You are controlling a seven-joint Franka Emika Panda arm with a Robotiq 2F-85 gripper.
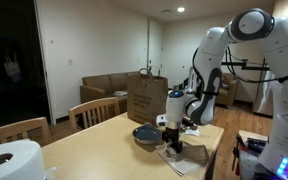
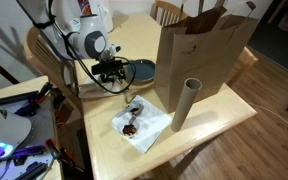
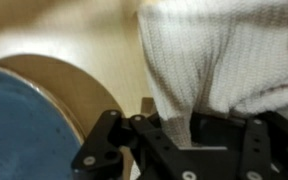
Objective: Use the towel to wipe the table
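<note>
I will slide my gripper back along the tabletop toward the table's near edge and release the pinched towel, as the blue plate is close beside it.
A white waffle-weave towel [image 2: 149, 128] lies crumpled on the wooden table [image 2: 204, 135] near its edge, and it also shows in an exterior view [image 1: 189, 152]. My gripper [image 2: 116, 82] points down onto the towel's near part, which also shows in an exterior view [image 1: 175, 143]. In the wrist view the towel [image 3: 224, 50] fills the upper right and narrows into a fold pinched between my black jaws [image 3: 179, 128]. The gripper is shut on the towel.
A blue plate [image 2: 142, 70] on the wooden table sits right beside the gripper; it shows in the wrist view [image 3: 19, 125] at the left. A brown paper bag [image 2: 204, 50] and an upright cardboard tube [image 2: 184, 105] stand close to the towel. Chairs surround the table.
</note>
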